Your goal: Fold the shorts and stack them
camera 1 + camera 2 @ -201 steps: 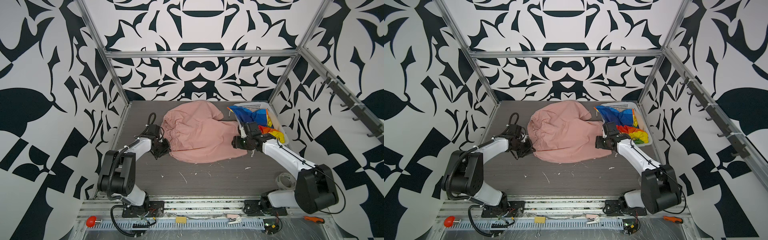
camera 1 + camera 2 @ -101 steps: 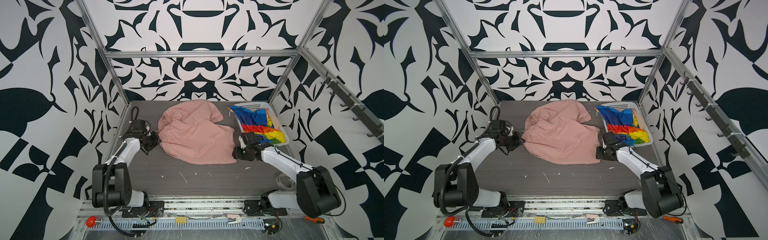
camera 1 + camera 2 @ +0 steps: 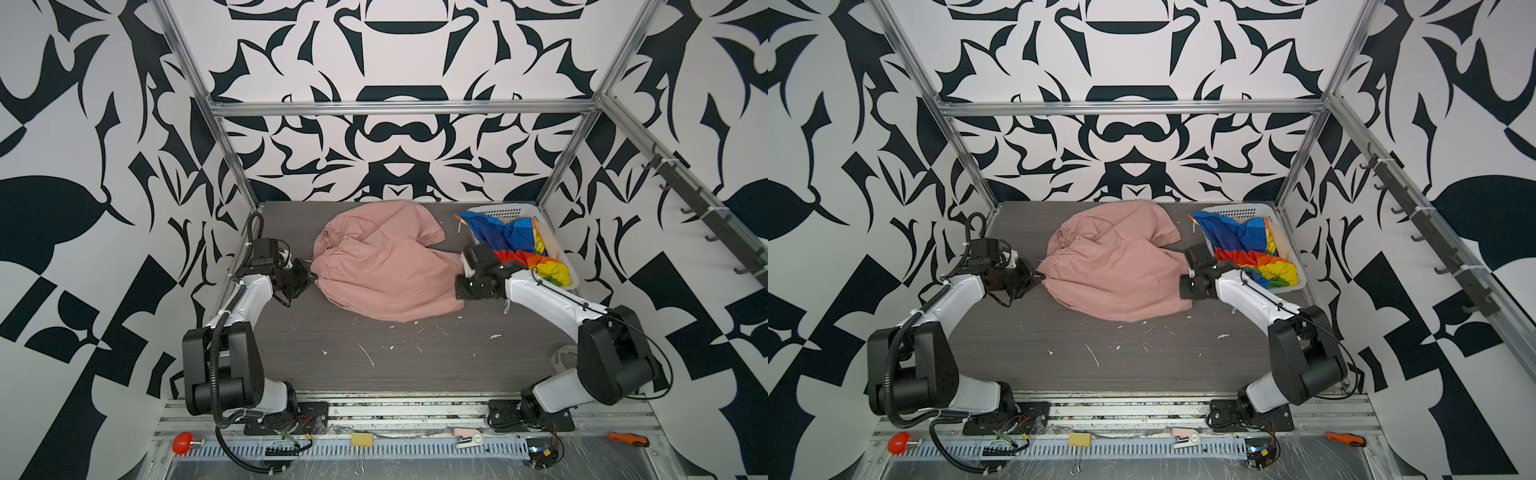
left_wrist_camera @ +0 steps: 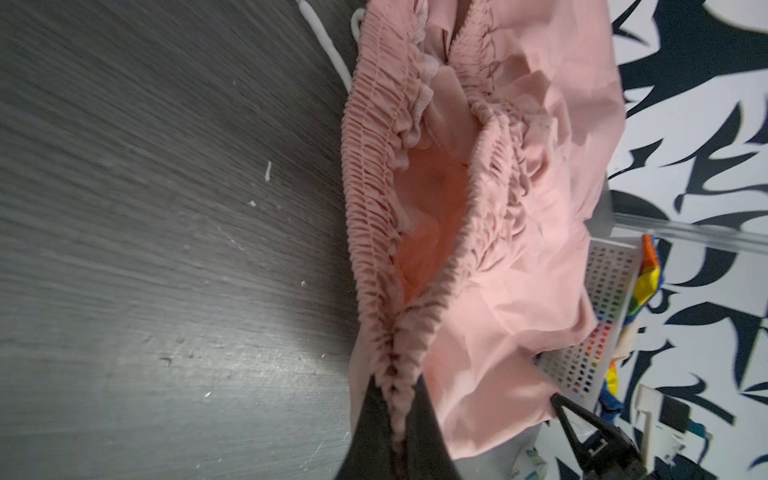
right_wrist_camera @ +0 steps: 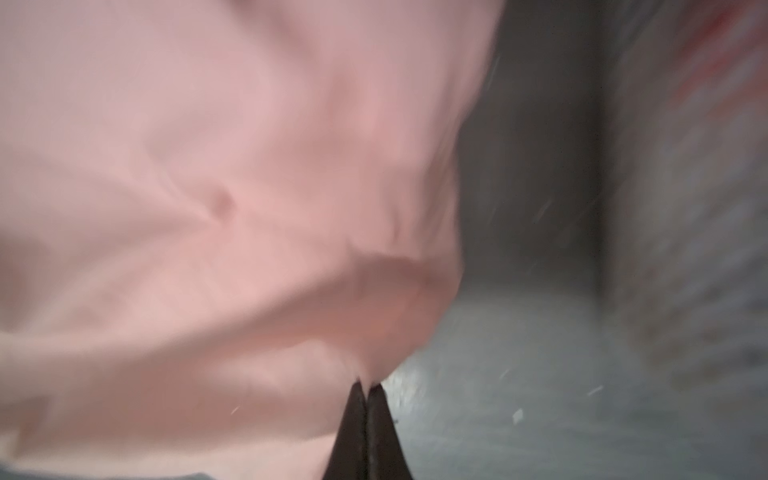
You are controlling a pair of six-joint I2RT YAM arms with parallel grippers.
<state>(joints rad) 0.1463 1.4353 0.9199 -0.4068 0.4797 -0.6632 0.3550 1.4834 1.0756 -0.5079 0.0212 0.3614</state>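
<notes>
The robot needs to pull its left gripper back next and let go of the waistband's end over the bare tabletop nearer the base, since the salmon-pink shorts (image 3: 386,270) lie rumpled between the grippers.
The salmon-pink shorts (image 3: 386,270) (image 3: 1117,270) lie spread and rumpled across the middle of the dark table. My left gripper (image 3: 309,277) (image 3: 1040,276) is shut on the left end of their gathered elastic waistband (image 4: 374,208), which gapes open in the left wrist view beyond the left gripper's tips (image 4: 397,386). My right gripper (image 3: 459,289) (image 3: 1182,286) is at the shorts' right edge. In the blurred right wrist view the right gripper (image 5: 365,384) has its jaws closed, with a pinch of pink cloth (image 5: 249,187) at the tips. The rainbow-striped shorts (image 3: 511,241) (image 3: 1241,241) lie heaped in the basket.
The white perforated basket (image 3: 505,210) (image 3: 1237,208) stands at the back right corner, just behind my right arm. White scraps (image 3: 368,355) litter the table's front half. A tape roll (image 3: 561,357) lies by the right arm's base. Patterned walls enclose three sides.
My left gripper has pulled the waistband out to the left. My right gripper has moved to the shorts' right edge and gone from open to shut on it. The shorts lie narrower.
</notes>
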